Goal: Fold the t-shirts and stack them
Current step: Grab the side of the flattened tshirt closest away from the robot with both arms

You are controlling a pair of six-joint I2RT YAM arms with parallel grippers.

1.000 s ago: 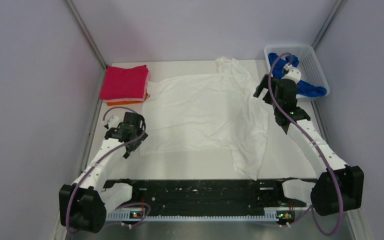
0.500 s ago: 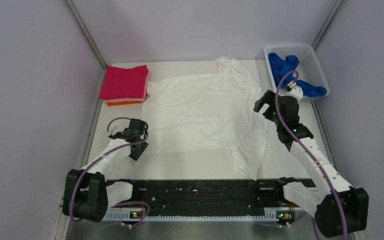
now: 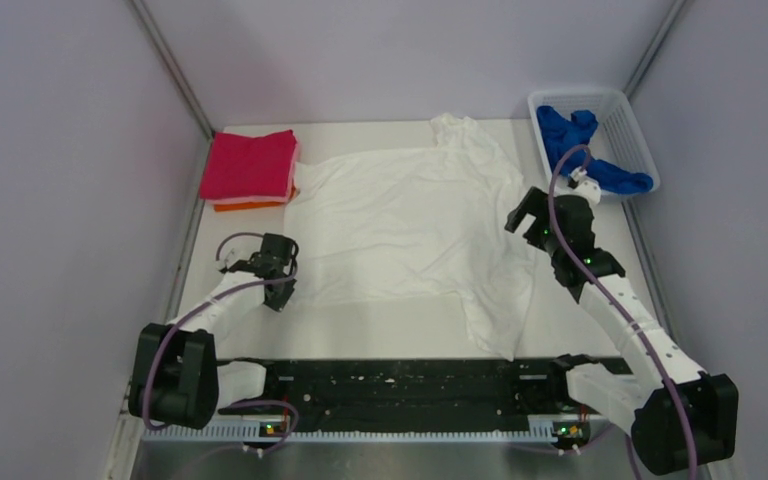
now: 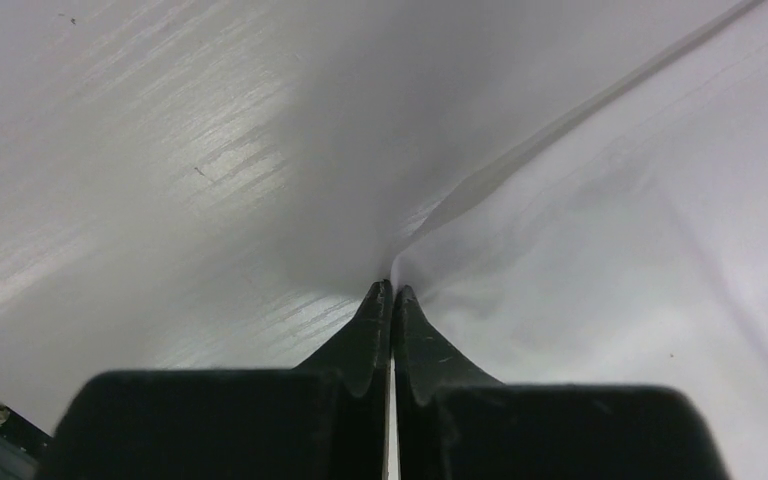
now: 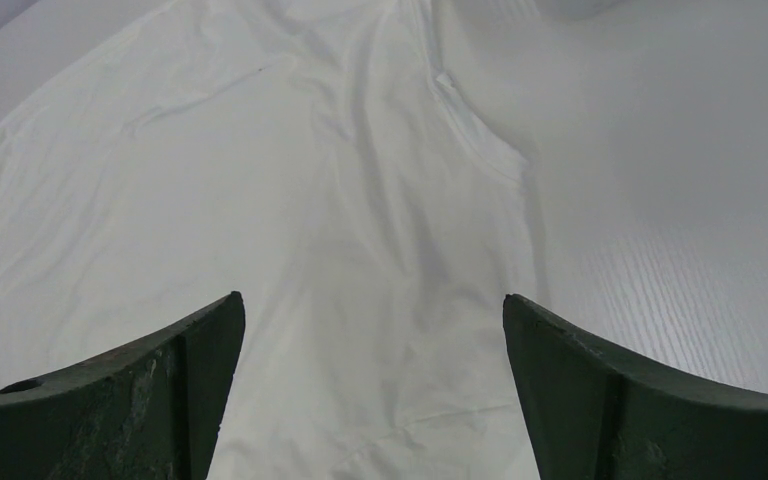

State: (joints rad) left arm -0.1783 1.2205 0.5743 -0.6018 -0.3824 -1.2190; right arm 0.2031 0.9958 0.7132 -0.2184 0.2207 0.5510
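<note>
My right gripper moves back and down onto the white t-shirt's trailing end (image 3: pixel 501 346) next, turning toward the base bar, since that end sticks past the table's near edge.
A white t-shirt (image 3: pixel 400 225) lies spread on the table, print side hidden, its right part bunched and trailing toward the near edge. My left gripper (image 3: pixel 278 295) is at its near-left corner. In the left wrist view the gripper (image 4: pixel 392 288) is shut, with the corner of the t-shirt (image 4: pixel 610 250) pinched at the tips. My right gripper (image 3: pixel 522 215) hovers open over the shirt's right side; in its wrist view the gripper (image 5: pixel 372 297) spans bare cloth (image 5: pixel 340 200). A folded magenta t-shirt (image 3: pixel 250 163) lies on an orange one (image 3: pixel 250 206). A royal-blue t-shirt (image 3: pixel 570 130) is in the basket.
The white mesh basket (image 3: pixel 620 100) stands at the back right corner. The folded stack sits at the back left, touching the white shirt's sleeve. Grey walls close in on three sides. The black base rail (image 3: pixel 400 385) runs along the near edge.
My left gripper lowered to the white shirt's near-left corner and shut on it. My right arm swung from the basket toward the shirt's right side, still open.
</note>
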